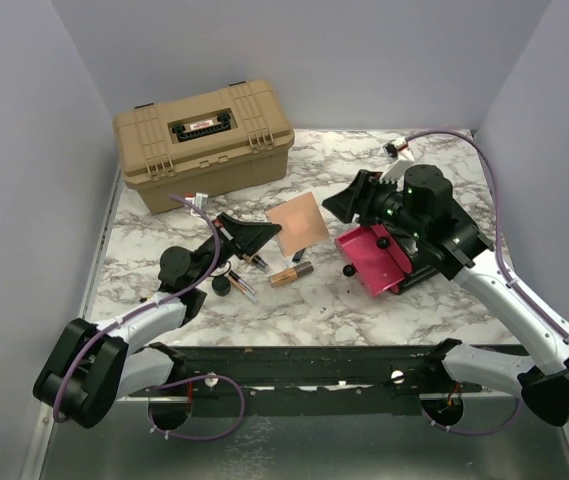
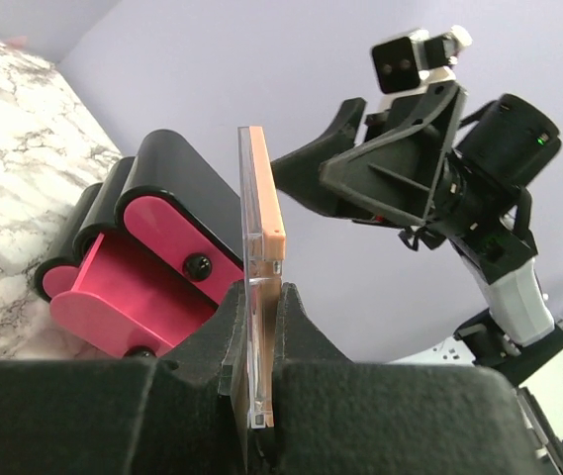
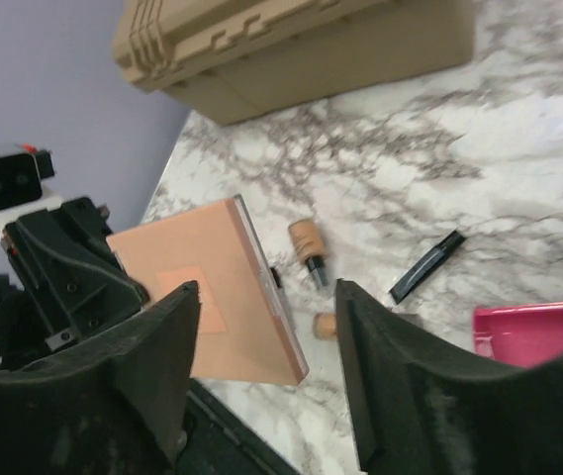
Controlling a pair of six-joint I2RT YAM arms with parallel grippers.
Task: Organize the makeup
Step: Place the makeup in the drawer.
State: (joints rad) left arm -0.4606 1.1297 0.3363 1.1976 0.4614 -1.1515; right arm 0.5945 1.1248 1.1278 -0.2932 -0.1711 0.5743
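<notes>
I will next lower the compact across with my left gripper into the open, empty pink drawer (image 1: 370,260) (image 2: 152,290) and let go of it there. The drawer is below and to the gripper's right in the top view.
My left gripper (image 1: 269,235) is shut on the flat square copper-pink compact (image 1: 299,222) and holds it above the table; in the left wrist view the compact (image 2: 261,228) stands edge-on between the fingers (image 2: 301,327). My right gripper (image 1: 338,203) is open and empty just right of the compact, its jaws spread towards it (image 3: 266,297). On the table lie a copper lipstick tube (image 1: 291,273), a second copper tube (image 3: 307,245), a slim black tube (image 3: 426,265) and a tiny black round jar (image 1: 222,284). No round peach compact shows.
A black box with one open pink drawer (image 1: 374,258) lies under the right arm, also in the left wrist view (image 2: 133,287). A tan toolbox (image 1: 204,140) stands shut at the back left. A small black knob (image 1: 348,270) is fixed to the front of the pink drawer.
</notes>
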